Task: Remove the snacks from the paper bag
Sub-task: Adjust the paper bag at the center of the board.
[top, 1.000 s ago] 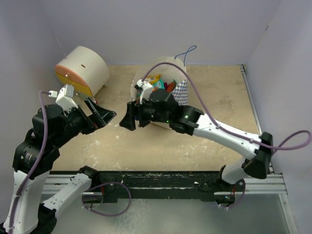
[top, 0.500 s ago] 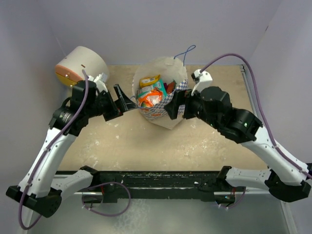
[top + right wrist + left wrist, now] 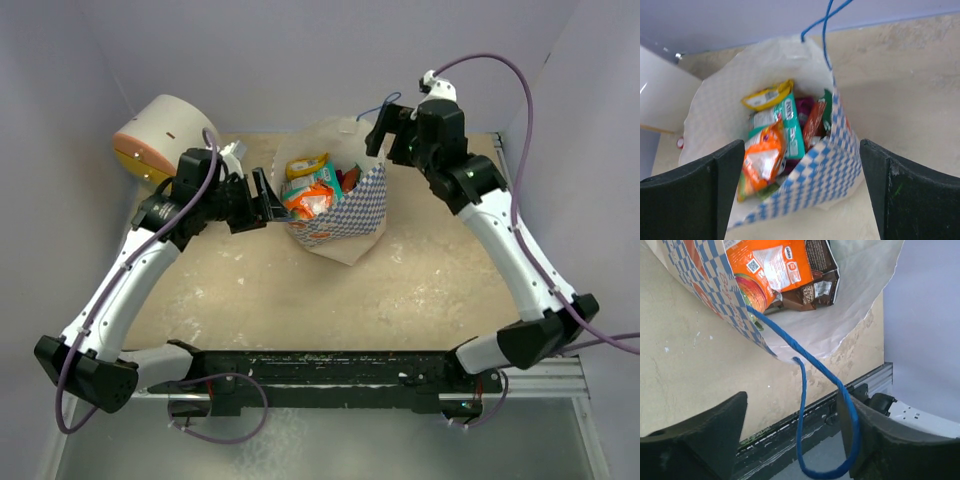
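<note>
The blue handle at the bag's far rim (image 3: 815, 47) stands clear of the snacks, so my right gripper will next move outward past the snacks and onto that handle.
The paper bag (image 3: 350, 215) stands open mid-table, white with a blue chequered band. Snacks fill it: an orange packet (image 3: 305, 200), a yellow one (image 3: 306, 165), a light-green one (image 3: 326, 180) and a red one (image 3: 350, 178). My left gripper (image 3: 262, 196) is at the bag's left rim, open. In the left wrist view a blue cord handle (image 3: 802, 390) loops between its fingers and lies against the right one. My right gripper (image 3: 385, 130) hovers open behind the bag, beside the far handle (image 3: 386, 103). It looks down on the snacks (image 3: 765, 155), holding nothing.
A big cream cylinder with an orange end (image 3: 165, 135) lies at the back left, close to my left arm. A tiny red object (image 3: 680, 142) sits between it and the bag. The black rail (image 3: 330, 365) runs along the near edge. Purple walls enclose the table.
The left gripper has reached in from the left to the bag's rim, around the cord handle. The right arm has swung from in front of the bag up to its back right.
</note>
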Robot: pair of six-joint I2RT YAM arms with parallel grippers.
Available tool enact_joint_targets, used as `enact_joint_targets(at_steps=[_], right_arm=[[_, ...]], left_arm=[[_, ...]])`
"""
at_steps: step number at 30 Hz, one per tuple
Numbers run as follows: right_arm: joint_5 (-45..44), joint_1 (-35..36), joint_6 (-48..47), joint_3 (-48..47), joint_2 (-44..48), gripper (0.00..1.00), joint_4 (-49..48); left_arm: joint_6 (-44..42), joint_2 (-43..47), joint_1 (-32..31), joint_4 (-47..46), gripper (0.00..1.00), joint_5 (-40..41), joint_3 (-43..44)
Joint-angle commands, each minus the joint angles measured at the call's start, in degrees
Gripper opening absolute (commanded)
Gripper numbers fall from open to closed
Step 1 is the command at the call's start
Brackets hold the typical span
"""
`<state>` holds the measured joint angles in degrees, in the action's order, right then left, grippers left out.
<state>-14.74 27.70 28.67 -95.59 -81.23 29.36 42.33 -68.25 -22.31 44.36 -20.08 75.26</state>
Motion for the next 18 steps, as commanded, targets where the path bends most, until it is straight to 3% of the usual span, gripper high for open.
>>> enact_joint_targets(at_steps=[1, 6, 10, 13, 18], right_arm=[[5.16, -4.37, -2.36, -4.77, -5.09, 0.96, -6.94], [15.65, -10.60, -2.08, -11.19, -13.49, 0.82, -7.59], [19.84, -12.83, -3.09, -16.04, -18.41, 0.77, -8.02], [20.88, -13.64, -2.75, -16.75, -20.65, 0.74, -9.82], [25.93, -14.38, -1.90, -19.76, -24.85, 0.61, -10.55]], left_arm=[[-7.28, -1.83, 0.06, 0.14, 0.70, 0.44, 5.82], [-10.59, -1.63, 0.13, -0.33, 0.55, 3.18, 7.56], [-12.01, -2.11, 0.15, -0.89, 0.46, 2.85, 7.73], [-13.36, -2.77, 0.22, -0.79, 0.27, 3.07, 7.49], [-14.46, -3.04, 0.69, -0.23, 0.11, 5.62, 8.77]])
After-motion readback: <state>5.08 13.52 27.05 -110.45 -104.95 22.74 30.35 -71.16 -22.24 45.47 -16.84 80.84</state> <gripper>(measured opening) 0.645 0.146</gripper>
